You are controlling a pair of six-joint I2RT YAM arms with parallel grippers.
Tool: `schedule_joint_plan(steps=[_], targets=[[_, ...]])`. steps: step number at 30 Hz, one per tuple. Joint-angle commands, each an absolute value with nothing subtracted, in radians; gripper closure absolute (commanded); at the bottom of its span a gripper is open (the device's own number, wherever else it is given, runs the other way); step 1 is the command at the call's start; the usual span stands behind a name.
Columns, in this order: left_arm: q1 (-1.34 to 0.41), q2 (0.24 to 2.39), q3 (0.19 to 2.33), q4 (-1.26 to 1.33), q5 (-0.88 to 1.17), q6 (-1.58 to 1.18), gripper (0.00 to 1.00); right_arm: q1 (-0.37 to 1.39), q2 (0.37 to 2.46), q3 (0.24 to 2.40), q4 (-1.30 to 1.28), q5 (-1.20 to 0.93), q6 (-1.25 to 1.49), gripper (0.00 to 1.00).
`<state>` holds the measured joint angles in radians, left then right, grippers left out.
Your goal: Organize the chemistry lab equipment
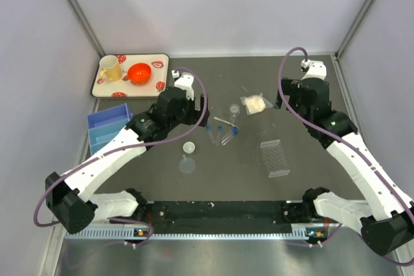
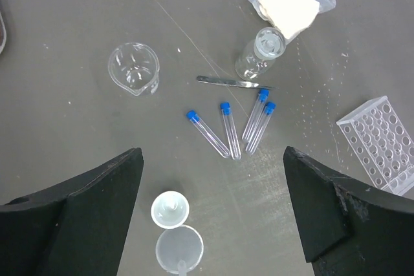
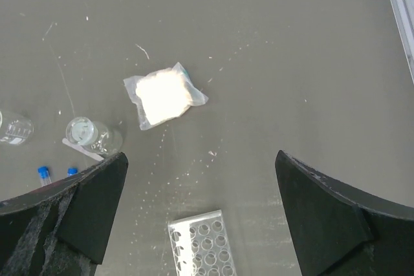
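My left gripper moves down and turns to straddle the glass body of the blue-capped tube nearest the clear beaker next. That body lies at an angle to my gripper's fingers.
Several blue-capped tubes [image 2: 229,130] lie loose on the dark table, also visible from above [image 1: 220,132]. A thin rod [image 2: 233,83] lies beside a small clear flask [image 2: 260,53], and a clear beaker [image 2: 134,68] stands to the left. A tiny round cup [image 2: 170,209] and a clear funnel [image 2: 179,249] sit close below. The gridded clear rack [image 1: 275,158] lies to the right and shows under my right wrist [image 3: 200,247]. My left gripper [image 2: 211,159] hangs open above the tubes, holding nothing. My right gripper [image 3: 200,159] is open and empty above the table between a white-filled bag [image 3: 165,95] and the rack.
A patterned tray [image 1: 162,63] at the back left carries a yellow mug [image 1: 110,69] and an orange-red bowl [image 1: 139,72]. A blue bin [image 1: 107,127] stands at the left edge. Grey walls close the table on three sides.
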<state>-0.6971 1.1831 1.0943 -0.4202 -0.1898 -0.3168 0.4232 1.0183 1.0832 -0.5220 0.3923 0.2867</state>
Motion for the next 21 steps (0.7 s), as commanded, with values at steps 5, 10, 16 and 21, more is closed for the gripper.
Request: schedule_joint_plan(steps=[5, 10, 16, 21], targets=[[-0.71, 1.318, 1.118, -0.448, -0.233, -0.521, 0.1, 0.426, 1.012, 1.111, -0.549, 0.391, 0.313, 0.01], [-0.71, 1.425, 1.138, -0.495, -0.278, -0.653, 0.11, 0.426, 1.009, 1.086, -0.545, 0.353, 0.313, 0.01], [-0.71, 1.615, 1.238, -0.581, -0.293, -0.811, 0.21, 0.426, 1.02, 1.051, -0.535, 0.296, 0.318, 0.01], [-0.722, 1.704, 1.281, -0.591, -0.299, -0.91, 0.25, 0.426, 1.012, 1.013, -0.526, 0.267, 0.322, 0.02]])
